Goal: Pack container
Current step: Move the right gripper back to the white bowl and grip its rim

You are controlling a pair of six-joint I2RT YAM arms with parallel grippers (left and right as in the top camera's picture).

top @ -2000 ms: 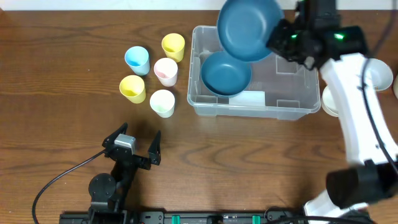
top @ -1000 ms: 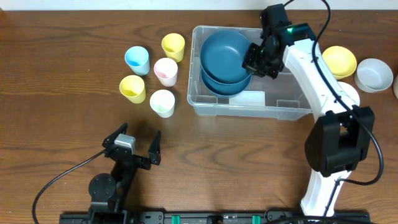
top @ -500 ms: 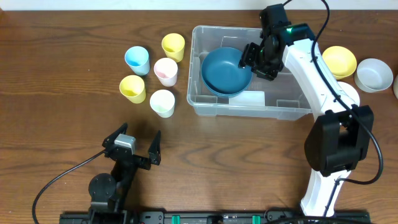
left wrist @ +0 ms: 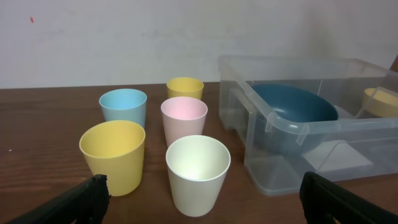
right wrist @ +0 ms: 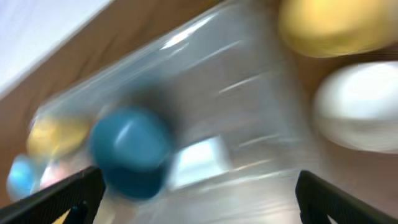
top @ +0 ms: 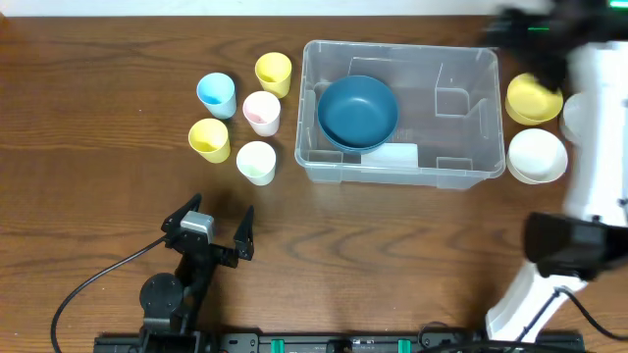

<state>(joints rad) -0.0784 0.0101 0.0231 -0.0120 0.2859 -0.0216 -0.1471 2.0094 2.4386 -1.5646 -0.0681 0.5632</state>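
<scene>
The fingers are empty, so my right gripper goes past the yellow and white bowls next, away from the container, and down onto the pale cream bowl's rim (top: 573, 117).
The clear container (top: 402, 46) stands at the back centre of the table. In its left half sit two stacked blue bowls (top: 358, 111), also seen in the left wrist view (left wrist: 292, 106) and as a blur in the right wrist view (right wrist: 130, 149). My right gripper (right wrist: 199, 202) is open and empty, high above the container. From overhead it is a dark blur at the back right corner (top: 525, 39). My left gripper (top: 224, 204) rests open near the front edge, facing the cups, with nothing between its fingers (left wrist: 68, 202).
Several cups stand left of the container: blue (top: 216, 94), yellow (top: 274, 73), pink (top: 262, 112), a second yellow (top: 209, 139), cream (top: 256, 162). A yellow bowl (top: 533, 98) and a white bowl (top: 537, 155) sit right of it. A flat white sheet (top: 392, 155) lies inside.
My right gripper opened and let go of the upper blue bowl, which settled into the lower one. The right arm then swung up and away to the back right. The left arm stayed still.
</scene>
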